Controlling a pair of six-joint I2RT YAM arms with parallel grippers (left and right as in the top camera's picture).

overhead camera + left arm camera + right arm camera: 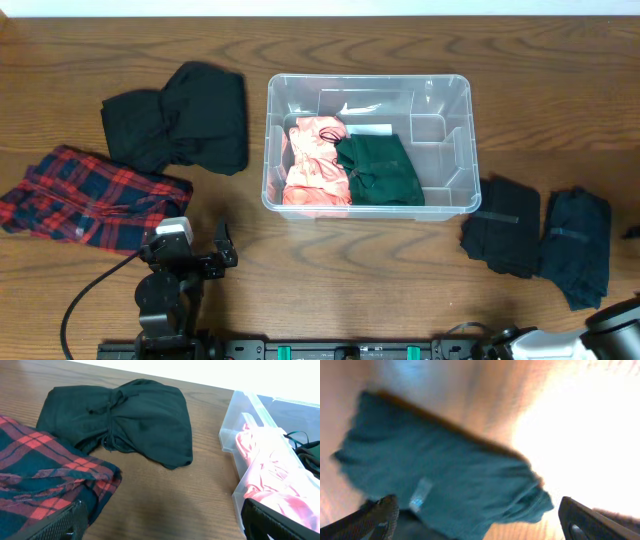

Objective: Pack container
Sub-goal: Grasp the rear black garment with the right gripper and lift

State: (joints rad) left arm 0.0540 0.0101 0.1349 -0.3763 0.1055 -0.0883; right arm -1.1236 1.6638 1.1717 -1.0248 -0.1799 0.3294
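The robot's right gripper should move down and to the left in the overhead view, onto the dark teal garment's free edge, which lies clear of its neighbor.
The clear plastic container sits mid-table and holds a folded pink garment and a folded dark green garment. The left wrist view shows its near corner with the pink garment. My left gripper is open and empty near the front edge, left of the container; its fingers frame bare wood. My right gripper is open, above a blurred dark teal garment. In the overhead view only part of the right arm shows at the bottom right corner.
A black garment and a red-and-navy plaid garment lie left of the container; both show in the left wrist view, black and plaid. Two dark folded garments lie right of the container.
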